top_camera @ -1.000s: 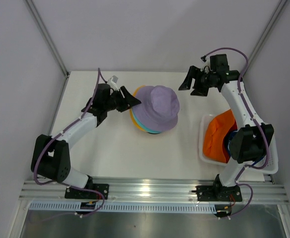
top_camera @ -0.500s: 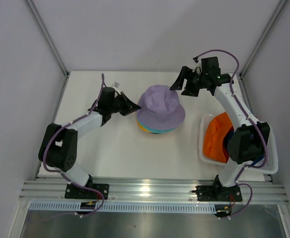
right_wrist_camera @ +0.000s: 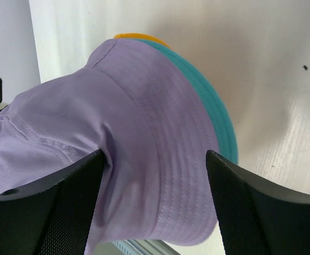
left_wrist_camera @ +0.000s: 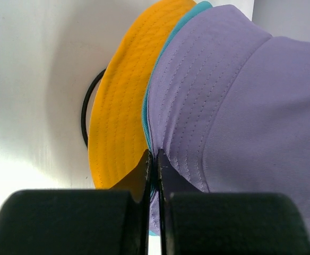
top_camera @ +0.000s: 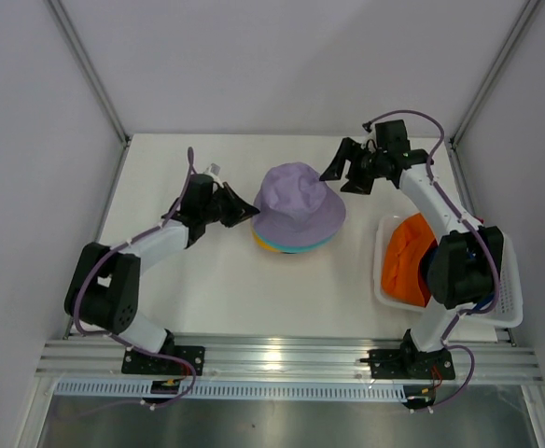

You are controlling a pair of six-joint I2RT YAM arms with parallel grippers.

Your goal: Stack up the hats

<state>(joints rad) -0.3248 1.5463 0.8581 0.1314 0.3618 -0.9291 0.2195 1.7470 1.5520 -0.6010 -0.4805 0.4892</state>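
My right gripper will lift away next and go down onto the orange hat's far end, because the lavender hat (top_camera: 299, 203) is stacked and the orange hat is still in the basket.
A lavender hat (top_camera: 299, 203) sits on top of a teal hat (top_camera: 296, 246) and a yellow hat (top_camera: 259, 240) in the middle of the table. My left gripper (top_camera: 250, 213) is at the stack's left edge. In the left wrist view its jaws are shut (left_wrist_camera: 153, 159) with a thin edge of lavender (left_wrist_camera: 234, 106) and teal (left_wrist_camera: 154, 79) brim between them, and the yellow brim (left_wrist_camera: 123, 117) lies beside them. My right gripper (top_camera: 342, 175) is open at the stack's far right side. Its fingers (right_wrist_camera: 54, 212) straddle the lavender brim (right_wrist_camera: 149, 159) without pinching it.
A white mesh basket (top_camera: 508, 313) at the right holds an orange hat (top_camera: 406, 259), with darker hats under it mostly hidden by my right arm. A thin black wire ring (left_wrist_camera: 85, 114) shows under the yellow brim. The table's back edge meets the wall behind the stack.
My left gripper has shut on the brim at the stack's left side. My right gripper has moved left and down to the lavender hat. The lavender hat has shifted slightly right.
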